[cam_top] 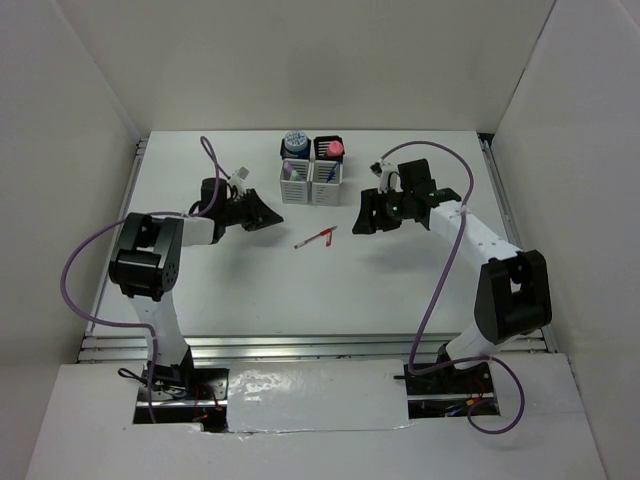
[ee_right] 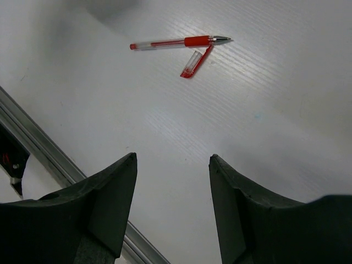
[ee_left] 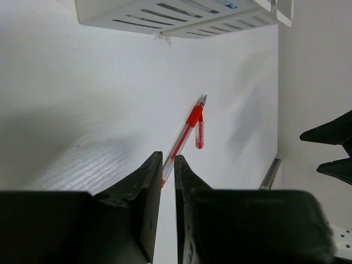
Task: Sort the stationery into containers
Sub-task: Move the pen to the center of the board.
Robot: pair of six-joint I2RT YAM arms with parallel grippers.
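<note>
My left gripper lowers its shut fingers across to the red pen's tail end (cam_top: pixel 297 246) (ee_left: pixel 163 183) next and opens, since it lies below, to its right in the top view.
A red pen (cam_top: pixel 316 238) lies on the table with its loose red cap beside it, between my two grippers. It shows in the left wrist view (ee_left: pixel 187 129) just beyond the fingertips, and in the right wrist view (ee_right: pixel 176 42) with the cap (ee_right: pixel 195 63). The containers (cam_top: pixel 311 184), a 2x2 block of cups, stand at the back, holding blue rolls (cam_top: pixel 295 140), a pink-capped tube (cam_top: pixel 334 148) and sticks. My left gripper (cam_top: pixel 268 216) (ee_left: pixel 168 157) is shut to a thin slit and empty, left of the pen. My right gripper (cam_top: pixel 362 215) (ee_right: pixel 172 158) is open and empty, right of the pen.
White walls enclose the table on three sides. A metal rail (ee_right: pixel 55 159) runs along the table's edge. The white front cups (ee_left: pixel 165 14) sit at the top of the left wrist view, and the right gripper (ee_left: pixel 335 148) shows at its right edge.
</note>
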